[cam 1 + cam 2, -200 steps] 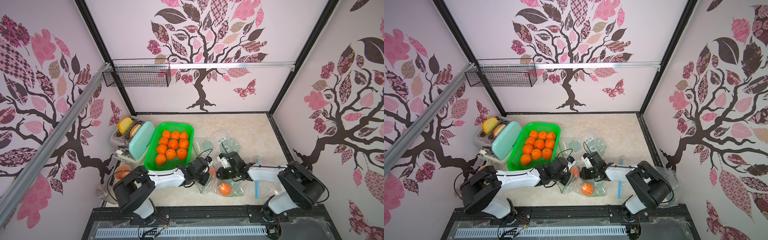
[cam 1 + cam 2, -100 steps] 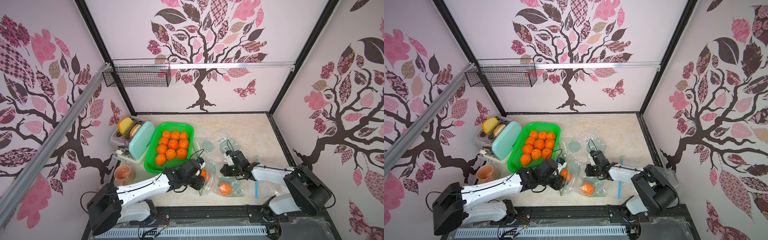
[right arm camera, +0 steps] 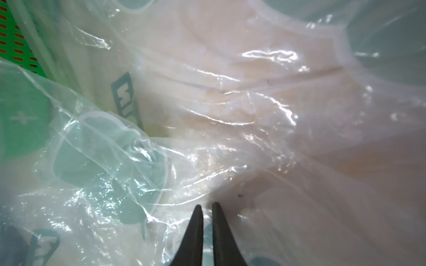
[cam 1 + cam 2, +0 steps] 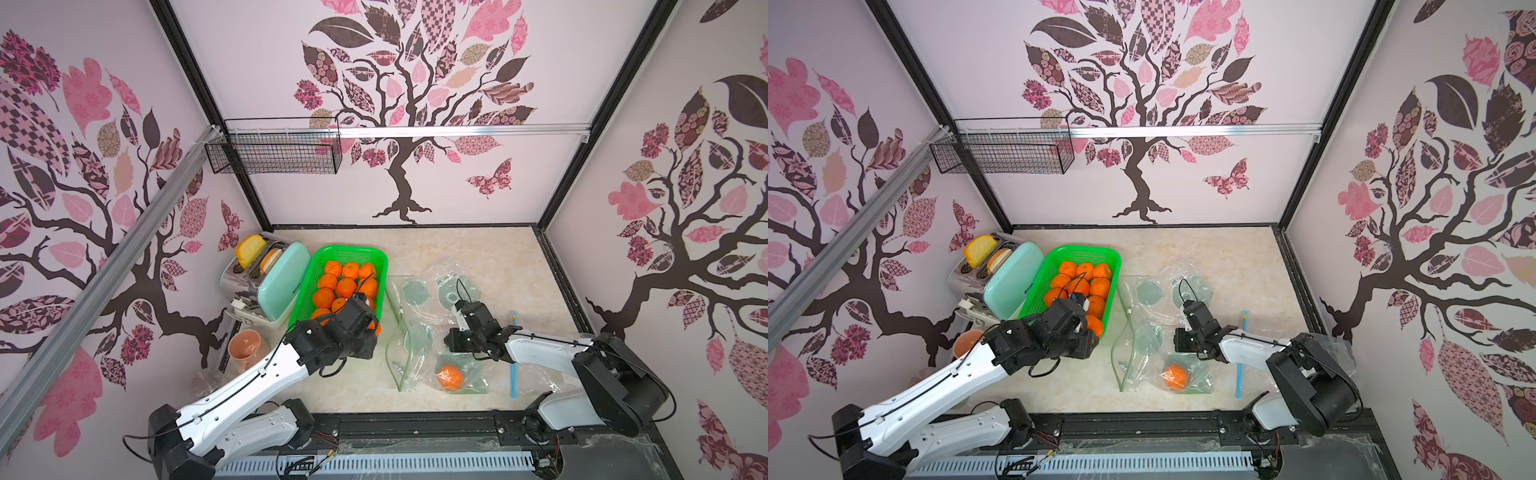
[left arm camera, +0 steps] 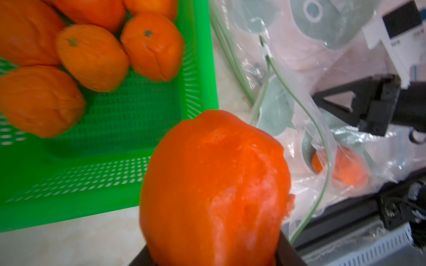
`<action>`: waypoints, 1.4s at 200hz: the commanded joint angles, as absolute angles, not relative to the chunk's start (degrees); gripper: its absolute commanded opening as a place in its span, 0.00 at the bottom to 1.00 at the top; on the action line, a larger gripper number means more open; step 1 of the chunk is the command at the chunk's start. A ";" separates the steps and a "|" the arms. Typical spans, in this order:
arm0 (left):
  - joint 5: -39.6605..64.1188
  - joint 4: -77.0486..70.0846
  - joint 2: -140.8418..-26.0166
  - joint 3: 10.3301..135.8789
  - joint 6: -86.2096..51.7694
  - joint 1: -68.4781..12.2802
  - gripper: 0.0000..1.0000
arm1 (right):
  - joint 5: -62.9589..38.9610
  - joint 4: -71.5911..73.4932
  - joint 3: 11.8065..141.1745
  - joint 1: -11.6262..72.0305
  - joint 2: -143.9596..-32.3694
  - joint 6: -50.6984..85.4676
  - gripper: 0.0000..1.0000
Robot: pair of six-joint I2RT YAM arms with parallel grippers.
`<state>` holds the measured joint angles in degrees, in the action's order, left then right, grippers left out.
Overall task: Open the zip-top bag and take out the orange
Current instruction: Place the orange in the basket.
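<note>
The bare near part of the basket's bottom lies below the gripper on the toaster side, so next I need to move my left gripper toward the toaster and down to release the orange.
My left gripper [image 5: 212, 258] is shut on an orange [image 5: 214, 188], which fills the left wrist view. In both top views this orange [image 4: 376, 328] [image 4: 1095, 327] hangs at the near right corner of the green basket [image 4: 316, 266]. The clear zip-top bag [image 4: 415, 332] lies right of the basket, its green zip edge [image 4: 395, 361] gaping. A second orange [image 4: 449, 377] [image 4: 1175, 376] lies inside the plastic near the front. My right gripper [image 3: 207, 207] [image 4: 451, 338] rests low on the bag, its fingers nearly together with plastic film pinched between them.
Several oranges fill the green basket [image 4: 1054, 257]. A mint toaster [image 4: 278, 282] and a pink cup [image 4: 245, 347] stand left of it. A blue stick [image 4: 514, 353] lies under my right arm. A wire rack [image 4: 274, 145] hangs on the back wall.
My left gripper has carried the orange leftward from the bag's mouth to the basket's near corner. The right gripper stays shut on the bag, shifted only slightly.
</note>
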<state>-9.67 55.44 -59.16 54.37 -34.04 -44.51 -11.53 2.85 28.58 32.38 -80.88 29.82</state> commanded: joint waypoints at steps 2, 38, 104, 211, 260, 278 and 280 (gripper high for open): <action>-13.36 57.14 -62.41 54.86 -31.88 -37.47 0.22 | -11.07 0.88 28.04 32.17 -80.01 30.23 0.14; -16.70 56.43 -72.88 55.49 -31.38 -33.14 0.23 | -11.63 1.23 26.90 32.17 -78.44 30.41 0.14; -12.79 52.10 -83.09 56.80 -31.30 -24.01 0.25 | -13.47 2.20 25.85 32.17 -76.56 31.16 0.15; -9.93 51.71 -88.95 58.80 -30.43 -21.53 0.59 | -11.78 -0.64 26.21 32.17 -71.83 31.54 0.25; -8.95 55.65 -79.82 60.25 -28.59 -21.62 0.70 | -6.30 -10.96 30.76 32.17 -64.86 29.01 0.39; -7.75 57.07 -75.11 60.81 -27.92 -21.62 0.70 | -5.71 -14.71 31.78 32.17 -61.15 29.14 0.39; -7.30 57.20 -74.52 60.88 -27.81 -21.69 0.70 | -5.78 -15.21 31.92 32.17 -60.82 29.24 0.39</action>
<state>-9.04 54.41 -79.72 59.09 -29.43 -21.78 -8.75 -7.68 28.71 32.38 -65.08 30.13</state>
